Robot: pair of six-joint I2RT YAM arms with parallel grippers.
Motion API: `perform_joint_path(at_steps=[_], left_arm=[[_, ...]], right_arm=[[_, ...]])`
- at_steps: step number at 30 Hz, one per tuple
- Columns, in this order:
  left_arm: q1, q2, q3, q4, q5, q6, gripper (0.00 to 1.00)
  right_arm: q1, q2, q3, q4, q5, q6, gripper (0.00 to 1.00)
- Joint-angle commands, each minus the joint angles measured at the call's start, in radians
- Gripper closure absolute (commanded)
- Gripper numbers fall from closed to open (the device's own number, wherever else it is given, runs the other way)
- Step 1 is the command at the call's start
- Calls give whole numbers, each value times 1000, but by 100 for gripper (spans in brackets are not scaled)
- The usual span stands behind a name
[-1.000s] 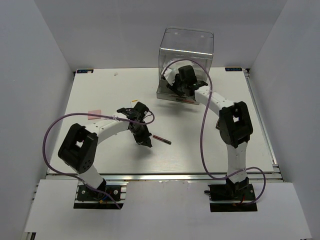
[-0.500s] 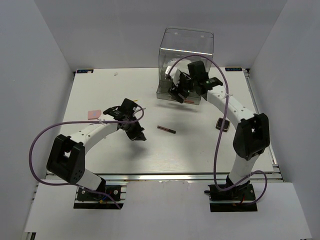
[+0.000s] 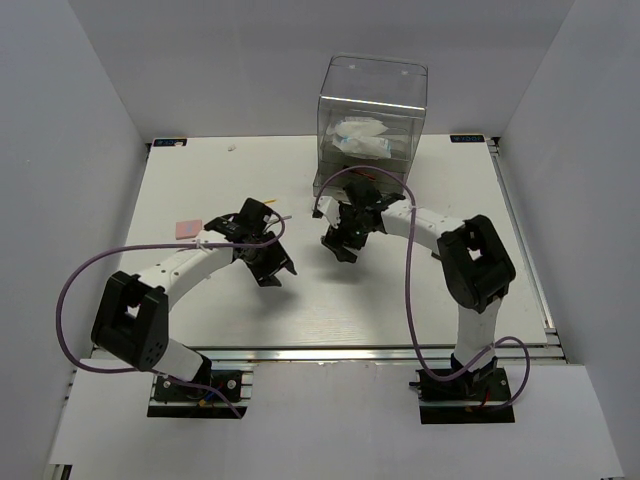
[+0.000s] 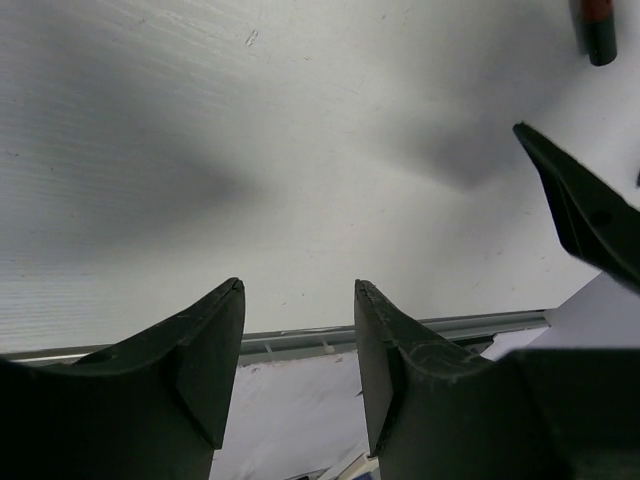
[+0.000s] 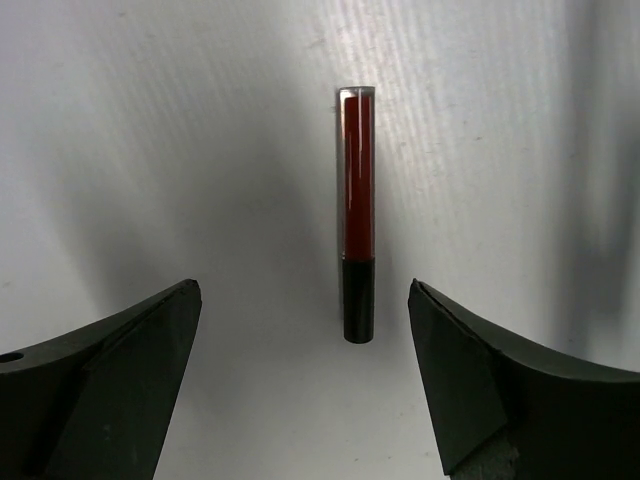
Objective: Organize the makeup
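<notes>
My right gripper moves down past the black cap onto the adjoining red part next and closes, as the stick (image 5: pixel 358 215) lies below it, between its open fingers.
A slim red-and-black stick (image 5: pixel 358 215) lies on the white table, its black cap pointing at my right gripper (image 5: pixel 303 288). That gripper is open, and the cap sits between its fingertips, touching neither. From above, the right gripper (image 3: pixel 340 248) hovers mid-table and covers the stick. My left gripper (image 3: pixel 274 268) is just to its left, open and empty (image 4: pixel 298 290); the stick's end (image 4: pixel 597 25) shows at that view's top right. A pink square (image 3: pixel 188 228) lies at the far left. White-blue crinkly packets (image 3: pixel 362 138) lie inside the clear box.
The tall clear acrylic drawer box (image 3: pixel 372 90) stands at the back centre. The right gripper's dark finger (image 4: pixel 590 210) reaches into the left wrist view. The table's metal front rail (image 3: pixel 330 352) runs along the near edge. White walls close in both sides.
My right arm swung from the acrylic box down to the stick, its jaws spreading wide. The left gripper went from shut to open and drew back a little to the left of the stick.
</notes>
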Motion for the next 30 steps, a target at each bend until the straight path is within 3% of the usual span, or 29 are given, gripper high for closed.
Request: perform_joint_path(at_steps=[1,7,14,21,30], left_arm=[[7,-70,-15,15,-27,-11,42],[13,-102,-51,17,-35,-25,42],[19,-127,-49,-9,-50,-28,42],[24,-147,-69,0,-46,-40,42],[26,-153,-63,0,-55,-39,42]], right_arm=[[0,35,35,99,106,2,11],[-5,137,104,113,119,-39,12],[-37,243,251,-13,22,-42,22],[-43,272,277,-131,-32,-57,42],[-45,211,172,-113,-44,-42,67]])
